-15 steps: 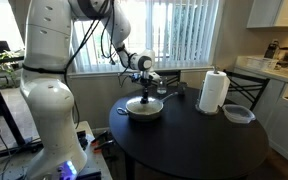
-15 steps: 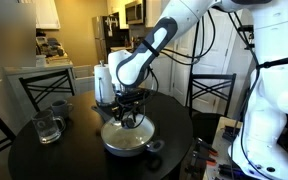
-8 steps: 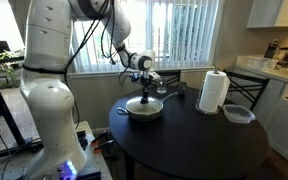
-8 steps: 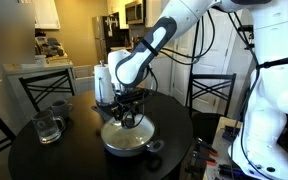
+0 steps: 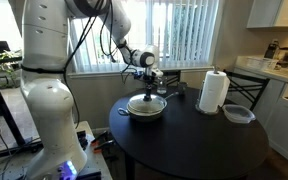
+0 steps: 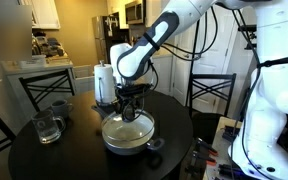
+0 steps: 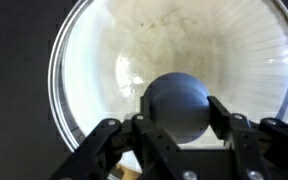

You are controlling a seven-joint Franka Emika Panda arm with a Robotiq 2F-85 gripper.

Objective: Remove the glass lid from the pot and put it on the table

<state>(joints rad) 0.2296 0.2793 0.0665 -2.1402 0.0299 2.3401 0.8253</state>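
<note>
My gripper carries the lid sideways past the pot's rim next. It lowers the lid onto the tabletop beside the pot and releases the lid's knob, since that spot is bare.
The glass lid point(image 7: 134, 45) fills the wrist view, and its dark round knob point(image 7: 179, 105) sits between my gripper's point(image 7: 180, 118) fingers, which are shut on it. In both exterior views the gripper point(image 5: 147, 87) point(image 6: 132, 104) points straight down over the pot point(image 5: 144, 111) point(image 6: 130, 141) and holds the lid point(image 5: 146, 100) point(image 6: 129, 124) slightly above the pot's rim. The pot stands on the dark round table point(image 5: 204, 145) point(image 6: 69, 160); its handle point(image 6: 154, 146) points toward the table edge.
A paper towel roll point(image 5: 214, 92) point(image 6: 104, 82) stands behind the pot. A clear plastic container point(image 5: 238, 114) lies near the table's edge. A glass jug point(image 6: 47, 127) stands on the table. Chairs point(image 6: 39, 85) point(image 6: 212, 92) ring the table.
The gripper has risen a little with the lid's knob in it, and the lid has come up off the pot's rim. The pot has not moved.
</note>
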